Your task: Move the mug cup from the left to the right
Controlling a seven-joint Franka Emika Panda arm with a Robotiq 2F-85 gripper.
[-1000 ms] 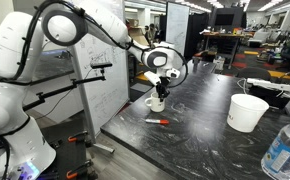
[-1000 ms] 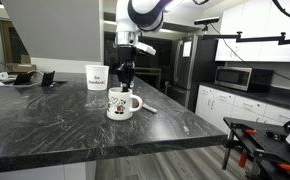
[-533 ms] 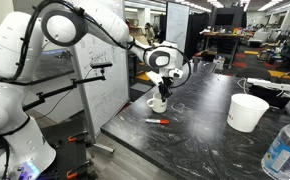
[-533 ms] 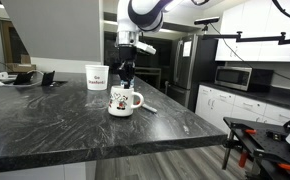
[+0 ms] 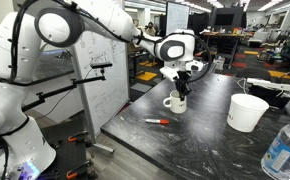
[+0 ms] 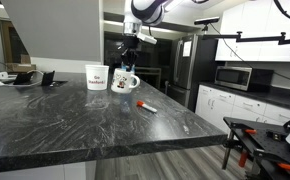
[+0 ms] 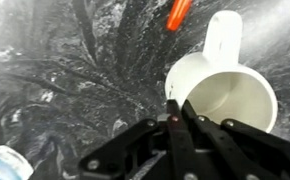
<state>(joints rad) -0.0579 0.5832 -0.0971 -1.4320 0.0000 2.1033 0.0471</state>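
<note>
The gripper lowers the hanging mug next onto the bare countertop between the red marker and the white tub below it and releases the mug's rim.
The small white mug [image 5: 175, 103] with a side handle is over the dark marble countertop [image 5: 200, 140]. My gripper [image 5: 180, 90] comes down from above and is shut on the mug's rim. In an exterior view the mug [image 6: 124, 81] hangs under the gripper [image 6: 128, 68], right next to the white tub. In the wrist view the fingers [image 7: 175, 105] pinch the wall of the mug [image 7: 230, 95], one inside and one outside, with its handle pointing away. I cannot tell whether the mug touches the counter.
A larger white tub [image 5: 248, 111] [image 6: 97, 76] stands on the counter. A red marker [image 5: 158, 121] [image 6: 146, 105] [image 7: 178, 14] lies near the mug. A clear plastic bottle [image 5: 285, 150] [image 7: 5, 165] stands at the counter's near corner.
The gripper, shut on the mug, has carried it along the counter from beside the red marker towards the white tub.
</note>
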